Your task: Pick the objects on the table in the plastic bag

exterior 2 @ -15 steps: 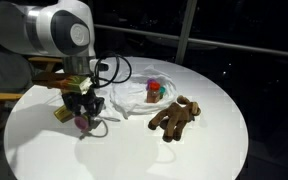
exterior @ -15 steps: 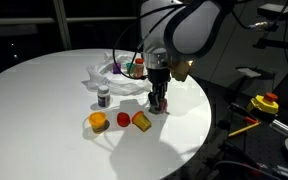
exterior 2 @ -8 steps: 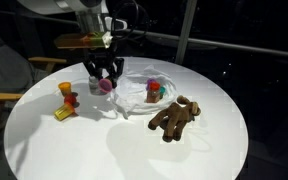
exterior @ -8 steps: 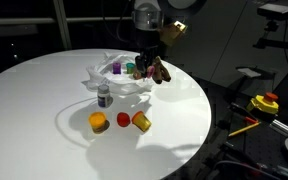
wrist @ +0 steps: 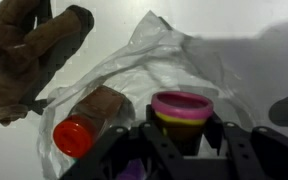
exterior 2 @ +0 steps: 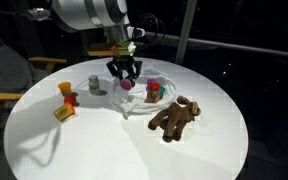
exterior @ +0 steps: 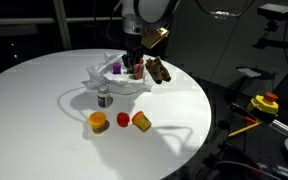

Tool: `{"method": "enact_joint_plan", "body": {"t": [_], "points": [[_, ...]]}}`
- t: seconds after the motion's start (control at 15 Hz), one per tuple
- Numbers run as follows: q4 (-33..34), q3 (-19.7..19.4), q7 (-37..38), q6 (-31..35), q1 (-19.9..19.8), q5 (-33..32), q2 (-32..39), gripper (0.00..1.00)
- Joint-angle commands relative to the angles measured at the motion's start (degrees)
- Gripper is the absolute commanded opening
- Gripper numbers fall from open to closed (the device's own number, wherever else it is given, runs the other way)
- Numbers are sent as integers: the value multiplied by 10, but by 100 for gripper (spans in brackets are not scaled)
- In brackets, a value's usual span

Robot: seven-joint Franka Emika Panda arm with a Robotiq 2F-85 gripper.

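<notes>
My gripper lowers the small cup into the bag next, shifting toward the red-capped bottle [wrist: 80,130], and opens there, since the cup is still above the bag.
My gripper [exterior: 134,68] is shut on a small cup with a pink rim and a yellow band [wrist: 181,112] and holds it just above the crumpled clear plastic bag [exterior: 112,82]. It shows in an exterior view [exterior 2: 125,78] with the pink cup [exterior 2: 126,86] between its fingers, over the bag [exterior 2: 142,104]. A red-capped bottle [wrist: 80,130] lies in the bag [wrist: 169,50] beside the cup; it also shows in an exterior view [exterior 2: 154,91]. On the table stand a small grey bottle [exterior: 104,97], an orange cup [exterior: 99,122], a red piece [exterior: 123,119] and a red-and-yellow cup [exterior: 141,121].
A brown plush toy [exterior 2: 176,117] lies right beside the bag, close to the gripper in the wrist view [wrist: 29,50]. The round white table [exterior: 34,100] ends near the front objects. Yellow-and-red equipment [exterior: 262,103] stands off the table.
The gripper has risen from the table surface near the front objects with the cup in it and moved back over the plastic bag.
</notes>
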Motion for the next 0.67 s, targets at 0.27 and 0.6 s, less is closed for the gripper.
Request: {"method": "enact_joint_plan", "body": {"t": [0.27,0.6], "points": [[162,-26,10,15,3,8,143,22],[194,-39,17,22,10,4,162,95]]}}
